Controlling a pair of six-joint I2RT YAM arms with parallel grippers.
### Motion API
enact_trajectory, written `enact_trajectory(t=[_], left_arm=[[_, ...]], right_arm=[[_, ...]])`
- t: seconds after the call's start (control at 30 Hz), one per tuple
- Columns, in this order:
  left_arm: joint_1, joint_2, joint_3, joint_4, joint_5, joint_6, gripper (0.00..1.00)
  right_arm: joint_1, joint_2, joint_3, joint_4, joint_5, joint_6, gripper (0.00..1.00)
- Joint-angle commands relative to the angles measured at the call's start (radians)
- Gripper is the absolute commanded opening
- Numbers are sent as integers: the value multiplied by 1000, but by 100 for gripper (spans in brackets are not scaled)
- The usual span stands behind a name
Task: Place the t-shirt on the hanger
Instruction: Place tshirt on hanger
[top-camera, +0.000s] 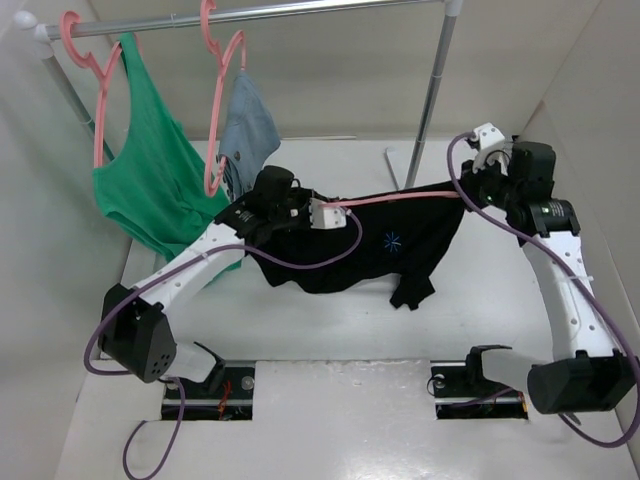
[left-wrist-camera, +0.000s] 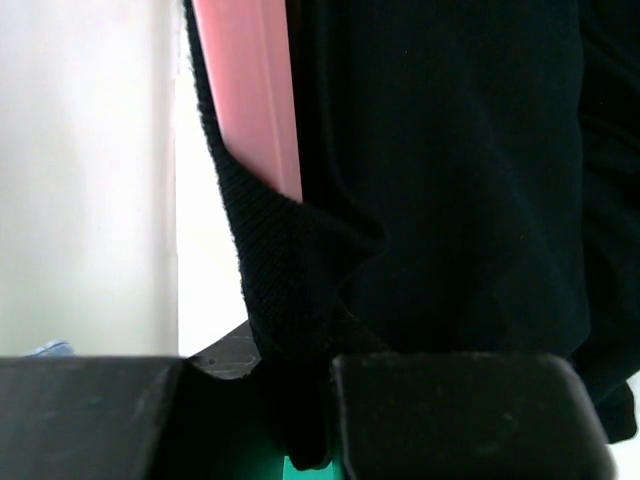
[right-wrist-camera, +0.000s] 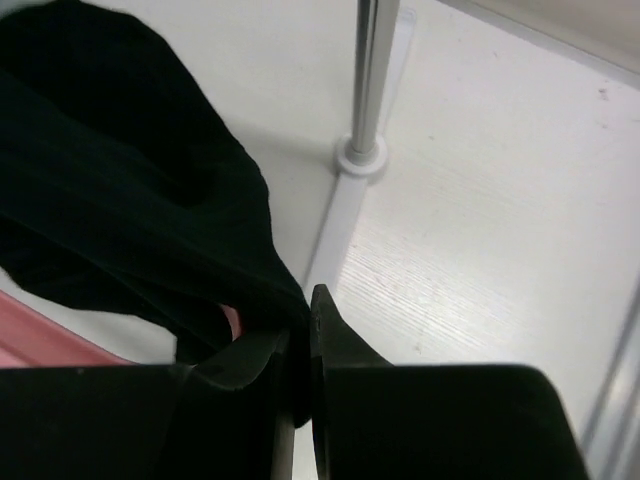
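I will next move my right gripper toward the end of the pink hanger and let go of the black cloth (left-wrist-camera: 440, 200) there, because the hanger is to its left in the top view.
The black t-shirt (top-camera: 370, 255), with a blue starburst (top-camera: 391, 240) on its chest, hangs stretched above the table between my two grippers. The thin pink hanger (top-camera: 400, 197) runs along its top edge. My left gripper (top-camera: 322, 214) is shut on the shirt's left end. In the left wrist view, black cloth (left-wrist-camera: 440, 200) is pinched between the jaws (left-wrist-camera: 300, 395), and the pink hanger (left-wrist-camera: 250, 90) slips inside the cloth. My right gripper (top-camera: 472, 185) is shut on the shirt's right end. In the right wrist view (right-wrist-camera: 302, 340) it pinches black cloth (right-wrist-camera: 120, 180), with the pink hanger (right-wrist-camera: 30, 345) below it.
A metal rail (top-camera: 250, 15) at the back carries a green tank top (top-camera: 150, 170) and a grey-blue garment (top-camera: 248, 125), each on its own pink hanger, just behind my left arm. The rack's upright pole (top-camera: 432, 100) stands near my right gripper, and its foot (right-wrist-camera: 358, 155) rests on the white table.
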Motion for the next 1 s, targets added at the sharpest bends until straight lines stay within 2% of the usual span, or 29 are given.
enact_trajectory(t=[0.0,0.1,0.27,0.5,0.57,0.7,0.77,0.8,0.9,0.97], left_arm=[[37,65,16,-211,-283,-7,0],[15,102,83,-239,-292,-27,0],[-63,125,128,-271,-329,-27,0],[-144,93,196,-320,-198,-68,0],[-155,93,217,-320,-155,-114,0],[-120,68,239,-320,-80,-157,0],[-78,53,257,-320,-11,-157,0],[-78,38,257,-332,34,-157,0],[-78,13,248,-332,127,-157,0],[-78,13,258,-332,158,-182,0]], right_arm=[[103,19,132,-3,241,-118,0],[255,71,166,-55,365,-141,0],[311,136,175,-115,464,-132,0],[432,209,187,-91,446,-97,0],[432,210,176,-56,375,-85,0],[339,156,94,9,289,-85,0],[259,125,40,18,225,-140,15],[239,125,29,18,140,-163,46],[223,115,50,-23,0,-279,79],[223,72,60,-23,-57,-337,85]])
